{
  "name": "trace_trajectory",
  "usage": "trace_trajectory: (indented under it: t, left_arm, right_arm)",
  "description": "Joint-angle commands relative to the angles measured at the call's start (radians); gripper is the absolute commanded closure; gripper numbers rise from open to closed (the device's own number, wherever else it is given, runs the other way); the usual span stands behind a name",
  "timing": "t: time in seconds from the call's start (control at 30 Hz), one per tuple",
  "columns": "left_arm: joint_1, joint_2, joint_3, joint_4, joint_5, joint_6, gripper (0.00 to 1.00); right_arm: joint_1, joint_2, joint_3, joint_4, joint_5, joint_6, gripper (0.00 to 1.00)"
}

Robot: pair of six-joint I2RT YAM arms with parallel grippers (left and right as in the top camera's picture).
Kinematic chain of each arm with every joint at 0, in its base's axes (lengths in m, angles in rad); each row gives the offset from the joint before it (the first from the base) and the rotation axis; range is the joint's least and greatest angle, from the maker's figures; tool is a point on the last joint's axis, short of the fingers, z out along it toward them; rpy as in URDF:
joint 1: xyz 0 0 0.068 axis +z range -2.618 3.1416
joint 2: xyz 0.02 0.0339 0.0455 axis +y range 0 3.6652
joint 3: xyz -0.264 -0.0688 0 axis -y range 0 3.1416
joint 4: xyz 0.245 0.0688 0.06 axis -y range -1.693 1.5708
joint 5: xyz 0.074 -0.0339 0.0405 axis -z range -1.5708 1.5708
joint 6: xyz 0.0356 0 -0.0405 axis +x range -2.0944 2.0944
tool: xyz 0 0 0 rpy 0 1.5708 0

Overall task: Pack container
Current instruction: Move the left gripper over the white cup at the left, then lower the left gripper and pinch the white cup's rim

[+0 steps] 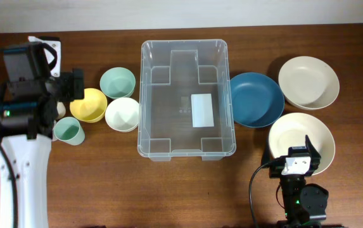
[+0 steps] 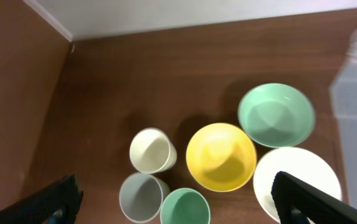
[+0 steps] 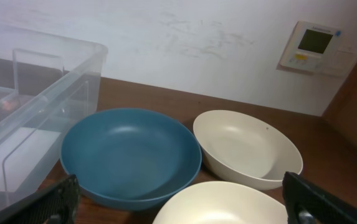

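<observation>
A gap leaves finger room, so my left gripper should next turn while lowering and narrow its fingers onto the cream cup's rim (image 1: pixel 61 109) (image 2: pixel 167 149) beside the yellow bowl.
The container (image 1: pixel 144 95), a large clear bin with a white label (image 1: pixel 202 109) on its base, stands empty at the table's middle. Its edge shows in the left wrist view (image 2: pixel 356 112) and the right wrist view (image 3: pixel 35 93). My left gripper (image 1: pixel 75 87) hangs open above the cups and small bowls to the container's left, nothing between its fingers (image 2: pixel 60 199). My right gripper (image 1: pixel 298 155) is open over the near cream bowl (image 3: pixel 222 205), with its fingers (image 3: pixel 315 199) spread wide and holding nothing.
Left of the bin sit a mint bowl (image 1: pixel 117 82), a yellow bowl (image 1: pixel 89 104), a white bowl (image 1: pixel 122 114), a mint cup (image 2: pixel 185 208), a grey cup (image 2: pixel 142 196) and a cream cup (image 2: pixel 151 149). To its right are a blue bowl (image 1: pixel 256 99) and two cream bowls (image 1: pixel 308 82).
</observation>
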Motion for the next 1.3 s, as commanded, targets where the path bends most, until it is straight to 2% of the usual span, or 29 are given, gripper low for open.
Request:
trace_trajectory:
  t: [0.0,0.13,0.37,0.73,0.8,0.83,0.97,1.07,1.17,1.27]
  left_arm:
    - [0.062,0.061,0.022,-0.016,-0.075,-0.187,0.0]
    - [0.15,0.138,0.022,-0.02,-0.03,-0.303,0.01]
    - [0.23,0.314,0.022,0.013,0.097,-0.303,0.01]
    - [0.23,0.499,0.022,0.133,0.11,-0.303,0.02]
    - [0.23,0.508,0.022,0.152,0.113,-0.303,0.08]
    - [0.23,0.51,0.022,0.159,0.114,-0.303,0.2]
    - [0.23,0.51,0.022,0.162,0.138,-0.303,0.53]
    - [0.23,0.512,0.022,0.164,0.147,-0.303,0.55]
    - [0.23,0.515,0.021,0.17,0.146,-0.303,0.69]
    - [0.23,0.523,0.02,0.177,0.146,-0.303,0.71]
  right_arm:
    - [-0.007,-0.006,-0.005,-0.005,0.016,-0.006,0.01]
    - [-0.007,-0.006,-0.005,-0.005,0.016,-0.006,0.01]
    - [-0.007,-0.006,-0.005,-0.005,0.016,-0.006,0.01]
    - [-0.007,-0.006,-0.005,-0.005,0.016,-0.006,0.01]
    - [-0.007,-0.006,-0.005,-0.005,0.016,-0.006,0.01]
    - [-0.007,-0.006,-0.005,-0.005,0.016,-0.006,0.01]
    - [-0.007,-0.006,-0.005,-0.005,0.016,-0.006,0.01]
    - [-0.007,-0.006,-0.005,-0.005,0.016,-0.006,0.01]
    - [-0.007,-0.006,-0.005,-0.005,0.016,-0.006,0.01]
    - [-0.007,-0.006,-0.005,-0.005,0.016,-0.006,0.01]
